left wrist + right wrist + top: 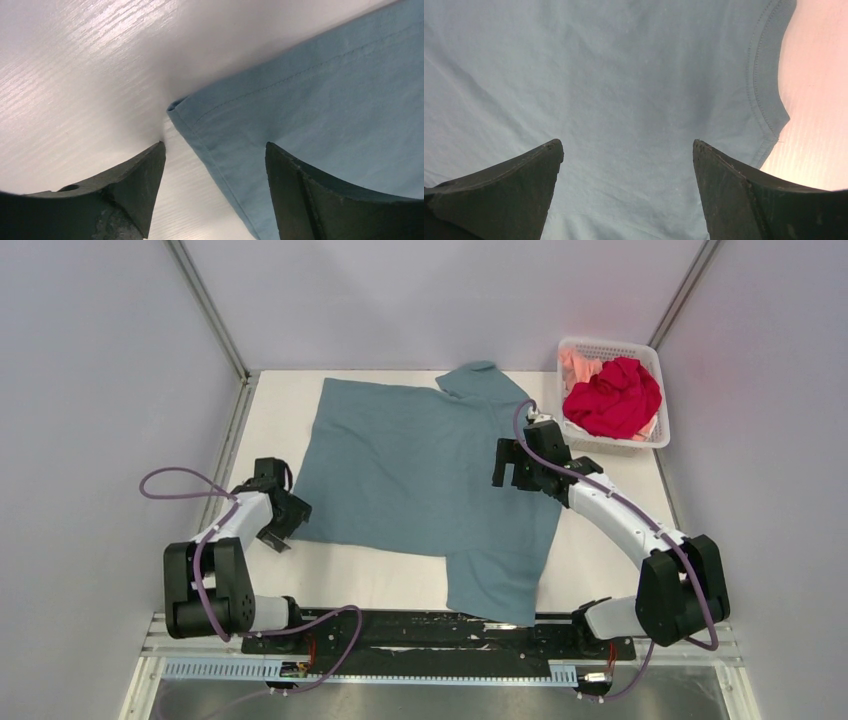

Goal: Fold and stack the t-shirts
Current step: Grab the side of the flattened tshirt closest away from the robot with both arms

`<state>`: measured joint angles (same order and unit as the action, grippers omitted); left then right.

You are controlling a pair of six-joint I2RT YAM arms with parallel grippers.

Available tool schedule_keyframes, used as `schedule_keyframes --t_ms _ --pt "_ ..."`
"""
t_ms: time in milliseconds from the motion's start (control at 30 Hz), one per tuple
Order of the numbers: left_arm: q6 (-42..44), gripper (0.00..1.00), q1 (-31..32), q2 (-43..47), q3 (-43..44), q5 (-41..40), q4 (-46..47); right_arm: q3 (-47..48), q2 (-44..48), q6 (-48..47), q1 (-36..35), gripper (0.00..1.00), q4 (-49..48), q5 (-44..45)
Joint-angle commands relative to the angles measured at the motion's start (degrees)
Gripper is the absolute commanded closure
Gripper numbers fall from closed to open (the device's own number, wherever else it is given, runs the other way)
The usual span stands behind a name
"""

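Note:
I will next move my right gripper back across the shirt and down onto the near sleeve's hem [512, 620], because that end of the sleeve goes past the near edge of the table.
The large teal-blue t-shirt [420, 480] lies spread flat across the middle of the table. My left gripper [283, 525] is open and empty at the shirt's near-left hem corner [176, 106]; its jaws straddle the hem edge. My right gripper [512, 468] is open and empty above the shirt's right side near the neckline [769, 85]; its jaws stand wide apart over the cloth. The bright red t-shirt [612, 398] lies crumpled in the basket. The peach-pink t-shirt [577, 367] shows beneath and behind it.
The white mesh basket [655, 438] stands at the table's far right corner. Bare white table [350, 575] shows in front of the shirt and along its left side. Grey walls close in the left, back and right.

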<state>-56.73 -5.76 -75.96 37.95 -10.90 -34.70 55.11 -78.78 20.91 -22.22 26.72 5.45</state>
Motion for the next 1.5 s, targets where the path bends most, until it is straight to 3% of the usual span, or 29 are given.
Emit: schedule_keyframes --t_ms 0,200,267,367,400,533,633,867,967,1267,1467 --pt "-2.83 0.26 -0.65 -5.87 -0.3 0.35 7.7 -0.68 1.3 0.68 -0.02 0.0 -1.15 1.78" --pt "-2.94 0.49 -0.64 -9.46 0.32 1.46 9.44 -1.76 2.3 0.8 -0.04 0.0 -1.01 2.28" --pt "-2.63 0.62 -0.64 -10.14 0.47 1.93 9.81 -1.96 2.81 0.79 -0.03 0.0 -0.91 2.27" --pt "-2.39 0.96 -0.7 -10.31 0.79 1.85 9.44 -2.47 3.95 0.62 -0.72 0.0 -0.36 1.7" --pt "-2.32 0.99 -0.68 -10.2 0.84 1.87 9.32 -2.29 4.28 0.36 -1.45 0.0 0.2 1.63" --pt "-1.62 1.0 -0.66 -8.4 0.51 1.62 9.08 -1.02 4.82 -0.76 -9.17 0.0 6.88 3.05" --pt "-1.08 1.0 -0.66 -6.88 -0.32 1.52 9.18 -1.96 4.65 0.08 -19.57 0.0 13.14 2.61" --pt "-0.75 1.0 -0.66 -4.12 -2.64 0.04 7.64 -11.02 9.15 12.84 -39.02 0.07 23.55 -6.73" --pt "-1.28 1.0 -0.68 -3.25 -3.79 -0.08 7.49 -14.43 11.99 17.36 -44.05 0.12 25.21 -9.77" --pt "-2.16 1.0 -0.61 0.99 -6.76 1.14 6.47 -21.21 12.7 25.31 -44.67 0.33 24.72 0.33" --pt "-2.48 1.0 -0.63 3.83 -7.79 0.62 5.29 -21.55 8.74 26.01 -44.02 0.39 19.33 3.82"
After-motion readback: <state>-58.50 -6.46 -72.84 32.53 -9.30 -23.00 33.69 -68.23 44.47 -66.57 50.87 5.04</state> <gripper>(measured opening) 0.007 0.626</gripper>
